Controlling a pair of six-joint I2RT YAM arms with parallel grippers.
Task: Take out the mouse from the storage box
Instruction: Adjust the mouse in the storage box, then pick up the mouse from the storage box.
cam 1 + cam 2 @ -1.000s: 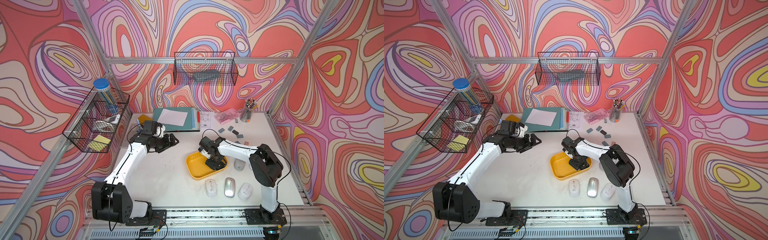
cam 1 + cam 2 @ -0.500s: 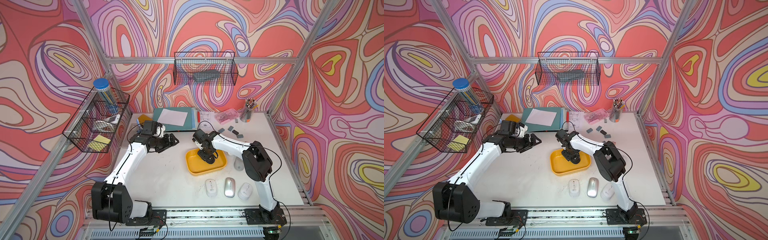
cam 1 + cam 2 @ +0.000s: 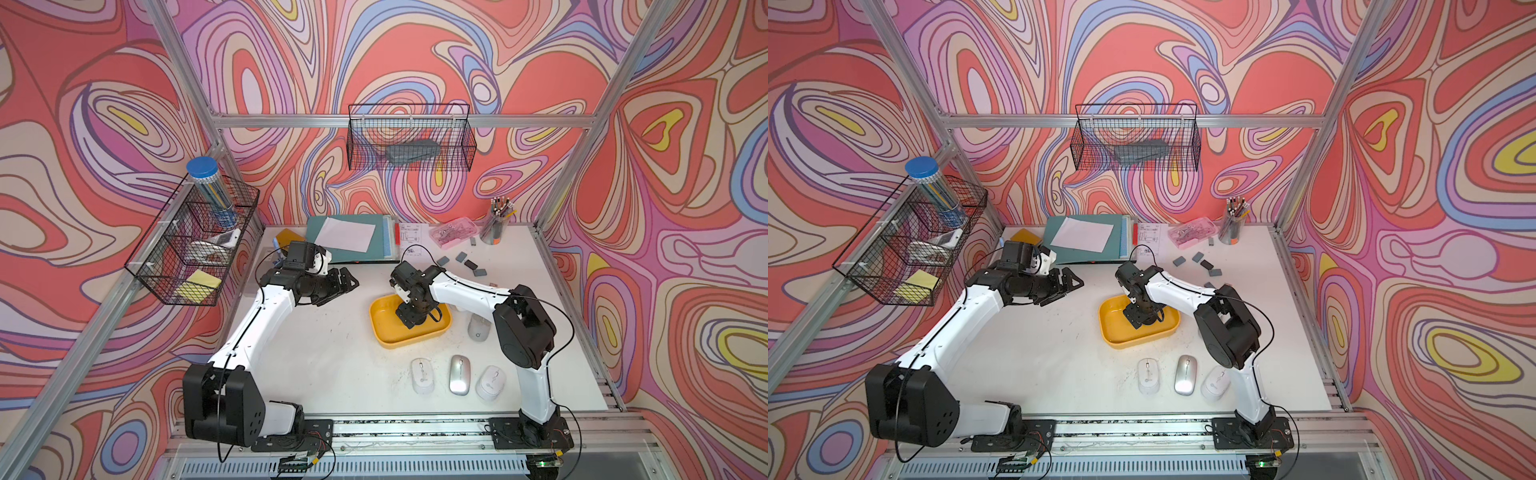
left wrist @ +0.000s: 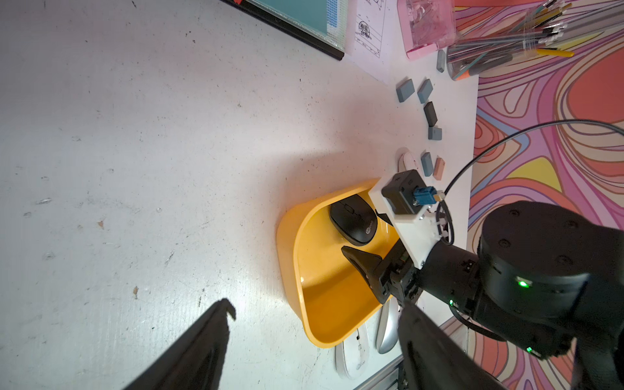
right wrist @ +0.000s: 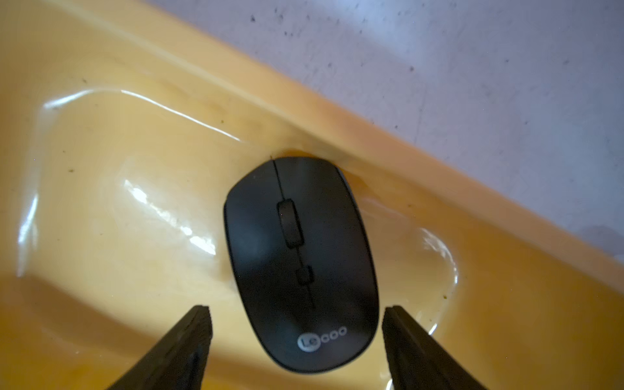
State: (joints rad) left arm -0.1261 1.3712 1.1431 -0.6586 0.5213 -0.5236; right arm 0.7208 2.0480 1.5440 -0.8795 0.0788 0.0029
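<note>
My right gripper is above the black mouse's logo end, with that end between its fingers and the middle beyond it, so it should lower toward the wheel and close next.
The storage box is a shallow yellow tub in the middle of the table. A black mouse lies flat inside it, close to one long wall. My right gripper points down into the tub and hides the mouse in both top views. It is open, with a finger on either side of the mouse's logo end and a gap on both sides. My left gripper hovers open and empty over bare table to the left of the tub.
Two white mice and a silver one lie in front of the tub, another pale one to its right. Behind are grey erasers, a pink case, a pen cup and folders.
My right gripper has moved from the tub's right side to over the mouse inside it, and its jaws have opened. The left arm has stayed still.
</note>
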